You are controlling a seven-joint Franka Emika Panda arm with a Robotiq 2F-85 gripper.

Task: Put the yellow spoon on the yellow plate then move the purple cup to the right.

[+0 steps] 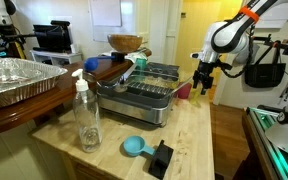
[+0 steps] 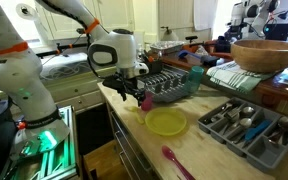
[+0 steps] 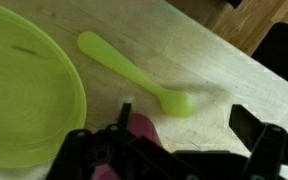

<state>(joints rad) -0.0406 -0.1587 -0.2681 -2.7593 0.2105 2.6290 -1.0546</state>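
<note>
The spoon lies flat on the counter, so my gripper will next lower beside the purple cup (image 1: 184, 91) onto the yellow spoon's handle near its bowl end.
In the wrist view the yellow spoon (image 3: 134, 72) lies flat on the wooden counter just beside the yellow plate (image 3: 24, 90), off its rim. The purple cup (image 3: 140, 127), pink in colour, stands close to one finger of my gripper (image 3: 187, 125). The gripper is open and empty, hovering above the spoon's bowl end. In both exterior views the gripper (image 1: 204, 76) (image 2: 136, 93) hangs low over the counter near the cup (image 1: 184, 91) (image 2: 144, 103) and the plate (image 2: 166, 122).
A metal dish rack (image 1: 144, 95) (image 2: 174, 85) stands behind the plate. On the counter are a clear bottle (image 1: 87, 118), a light-blue scoop (image 1: 134, 147), a black block (image 1: 162, 158), a cutlery tray (image 2: 249, 125) and a pink spoon (image 2: 174, 160). The counter edge lies beside the yellow spoon.
</note>
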